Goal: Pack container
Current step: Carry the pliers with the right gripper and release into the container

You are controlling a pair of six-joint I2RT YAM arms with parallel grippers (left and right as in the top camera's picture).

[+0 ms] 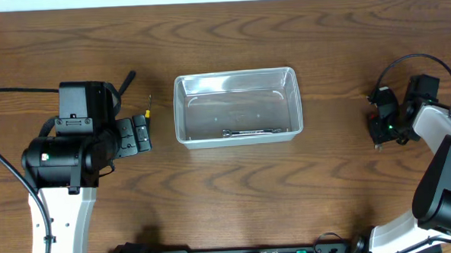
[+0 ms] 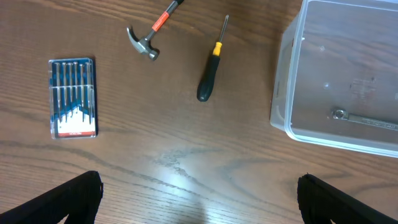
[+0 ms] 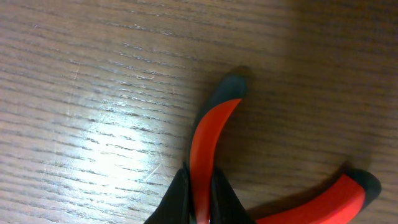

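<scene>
I should lift the pliers in my right gripper across to the container (image 1: 235, 75), which is to the left in the overhead view, and lower them onto its empty bottom beside the wrench (image 1: 250, 132).
The clear container (image 1: 235, 75) stands mid-table with a silver wrench (image 1: 250, 132) lying in it. In the left wrist view the container (image 2: 283, 93) is at the right and the wrench (image 2: 364, 119) shows inside. My left gripper (image 1: 142, 134) is open and empty over the tools left of the container, its fingers wide apart (image 2: 199, 182). My right gripper (image 1: 376, 127) is far right of the container. In the right wrist view it (image 3: 200, 190) is shut on one red handle of a pair of pliers (image 3: 211, 130) low over the table.
Left of the container lie a black-and-yellow screwdriver (image 2: 209, 71), a small hammer with an orange-and-black handle (image 2: 149, 37) and a flat blue case of precision screwdrivers (image 2: 73, 96). In the overhead view the screwdriver (image 1: 148, 108) shows beside my left arm.
</scene>
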